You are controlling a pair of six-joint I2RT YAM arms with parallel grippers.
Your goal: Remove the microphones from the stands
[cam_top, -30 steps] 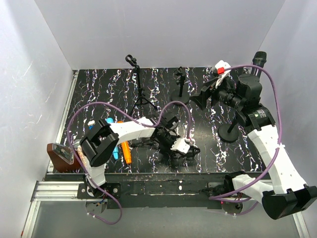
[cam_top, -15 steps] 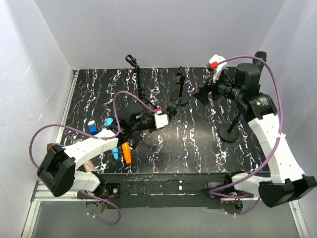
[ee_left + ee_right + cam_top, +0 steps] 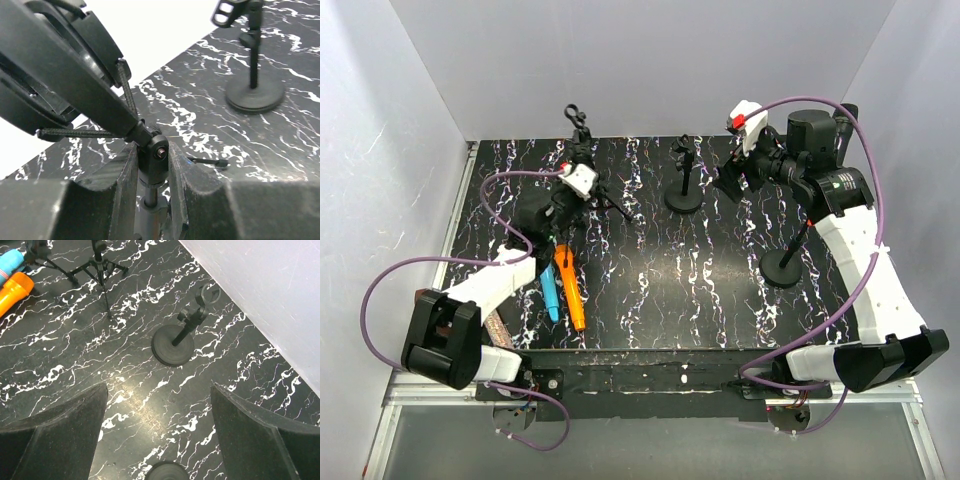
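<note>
The joint (image 3: 159, 152) in my left gripper swings left in the top view toward the open back-corner tabletop next for release there, because another tripod crowds the held stand.
A black microphone (image 3: 845, 116) sits at the top of a round-base stand (image 3: 783, 268) at the right, just behind my right arm. My right gripper (image 3: 732, 185) hangs high, left of that stand; in the right wrist view (image 3: 157, 405) it is open, empty and facing the table. My left gripper (image 3: 597, 188) is at the black tripod stand (image 3: 590, 160) at the back left. In the left wrist view (image 3: 152, 155) its jaws are shut on a second tripod stand's swivel joint (image 3: 159, 152), under a large black holder (image 3: 60, 70).
A second round-base stand with an empty clip (image 3: 684, 195) stands mid-back and also shows in the right wrist view (image 3: 174, 346). An orange microphone (image 3: 572, 298) and a blue one (image 3: 549, 292) lie front left. White walls enclose the black marbled table (image 3: 700, 290).
My left arm has swung from the table's front middle to the back-left tripod stand, carrying the second tripod stand by its joint. My right gripper has shifted slightly back.
</note>
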